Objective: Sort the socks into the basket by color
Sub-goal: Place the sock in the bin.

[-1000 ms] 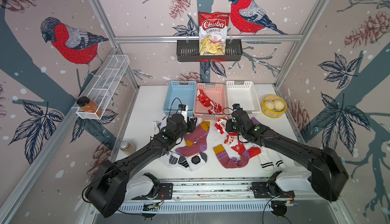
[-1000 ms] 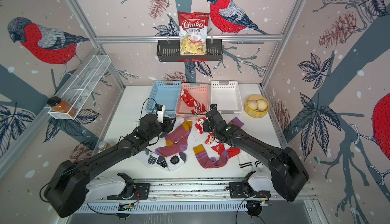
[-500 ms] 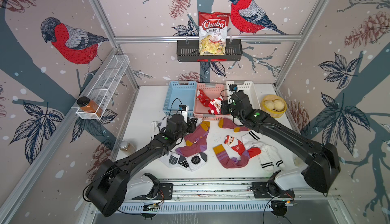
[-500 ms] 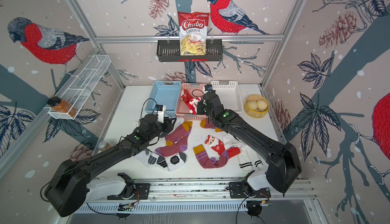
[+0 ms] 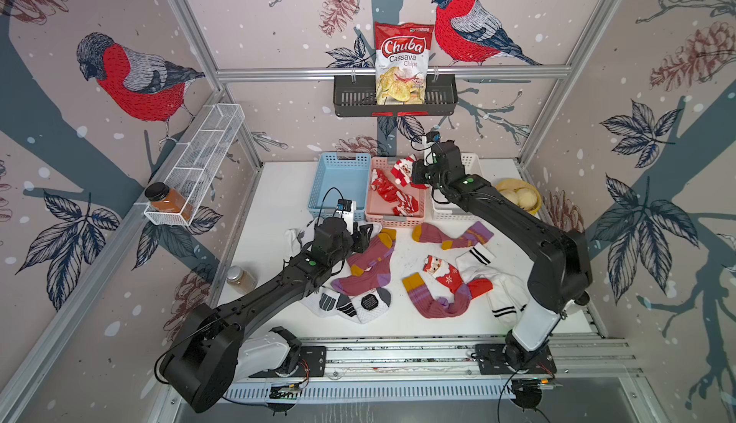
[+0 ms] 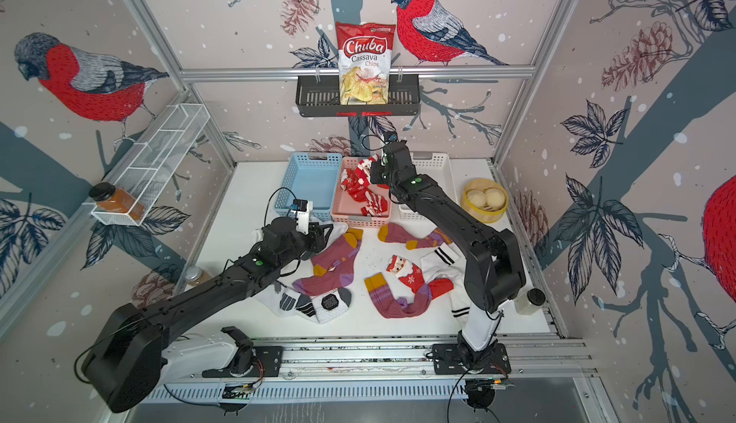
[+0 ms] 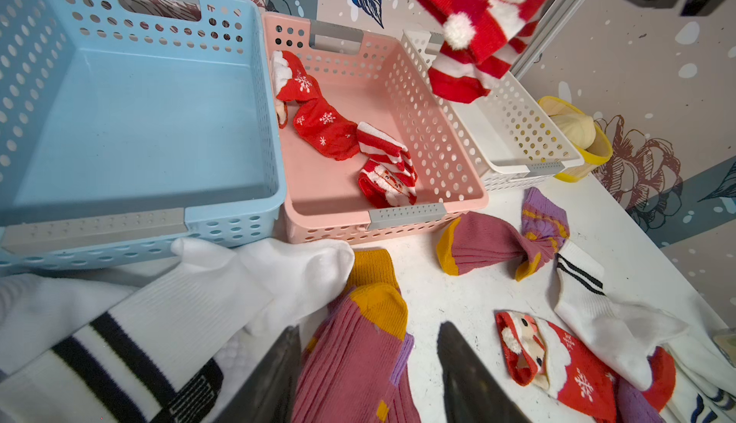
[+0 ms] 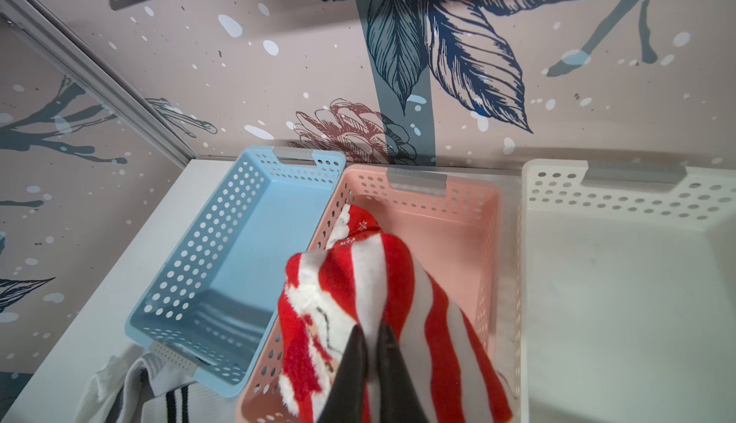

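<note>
The robot will next bring its right gripper outward and down into the far part of the pink basket (image 8: 447, 250) and let go of the Christmas sock beside the matching red ones, because that part of the basket still has free room.
My right gripper (image 8: 372, 327) is shut on a red-and-white Christmas sock (image 8: 358, 281), which hangs above the pink basket (image 5: 394, 221) in both top views (image 6: 364, 168). Two red socks (image 7: 326, 122) lie inside that basket. My left gripper (image 7: 368, 325) is open and low over a maroon sock (image 5: 370, 265) with a mustard cuff, in front of the blue basket (image 5: 338, 186). Loose on the table lie two more maroon socks (image 5: 450, 235), a Christmas sock (image 5: 446, 275), black-striped white socks (image 5: 502, 285) and grey-patched white ones (image 5: 350, 301).
A white basket (image 8: 617, 281) stands right of the pink one, with a yellow bowl (image 5: 517, 198) beyond it. Jars stand at the table's left edge (image 5: 241, 279) and right front (image 6: 529, 301). A black shelf with a chips bag (image 5: 400, 62) hangs on the back wall.
My right gripper has lifted the Christmas sock off the middle of the table and carried it back to above the pink basket. The left arm has hardly moved.
</note>
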### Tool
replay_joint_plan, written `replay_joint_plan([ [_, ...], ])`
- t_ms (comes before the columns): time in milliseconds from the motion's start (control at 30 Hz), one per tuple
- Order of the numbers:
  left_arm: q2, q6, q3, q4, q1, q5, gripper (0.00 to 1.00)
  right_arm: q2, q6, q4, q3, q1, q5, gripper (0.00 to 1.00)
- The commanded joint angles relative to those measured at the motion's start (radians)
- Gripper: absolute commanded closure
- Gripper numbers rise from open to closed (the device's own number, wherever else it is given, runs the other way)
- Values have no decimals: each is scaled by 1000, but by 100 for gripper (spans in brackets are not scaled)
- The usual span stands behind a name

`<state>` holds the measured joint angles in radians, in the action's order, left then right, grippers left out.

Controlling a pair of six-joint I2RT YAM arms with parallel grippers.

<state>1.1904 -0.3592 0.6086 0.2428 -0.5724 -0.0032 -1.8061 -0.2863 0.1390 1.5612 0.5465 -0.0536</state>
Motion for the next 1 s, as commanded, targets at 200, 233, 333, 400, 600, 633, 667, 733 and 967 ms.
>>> replay_joint_plan([
  [200,5,15,0,44,-1,2,44,-204,21,-32,159,-59,122,90],
  [233,6,15,0,44,-1,0,44,-228,18,-24,181,-64,124,90],
  [333,5,19,-2,39,-1,-4,44,-301,10,3,252,-80,138,90],
  [400,3,20,-1,35,-1,-9,44,-347,3,20,297,-87,134,90],
  [600,-3,20,-8,33,-1,-14,44,-468,-14,75,426,-103,120,88],
  [633,-4,20,-7,33,-1,-13,44,-482,-16,85,442,-105,121,87],
  [667,-3,20,-7,33,0,-12,44,-495,-17,97,457,-106,120,86],
  [733,-3,19,-8,35,-1,-11,44,-507,-14,108,470,-106,118,83],
  [967,-3,14,-9,40,-1,0,43,-479,-8,140,458,-106,98,71],
])
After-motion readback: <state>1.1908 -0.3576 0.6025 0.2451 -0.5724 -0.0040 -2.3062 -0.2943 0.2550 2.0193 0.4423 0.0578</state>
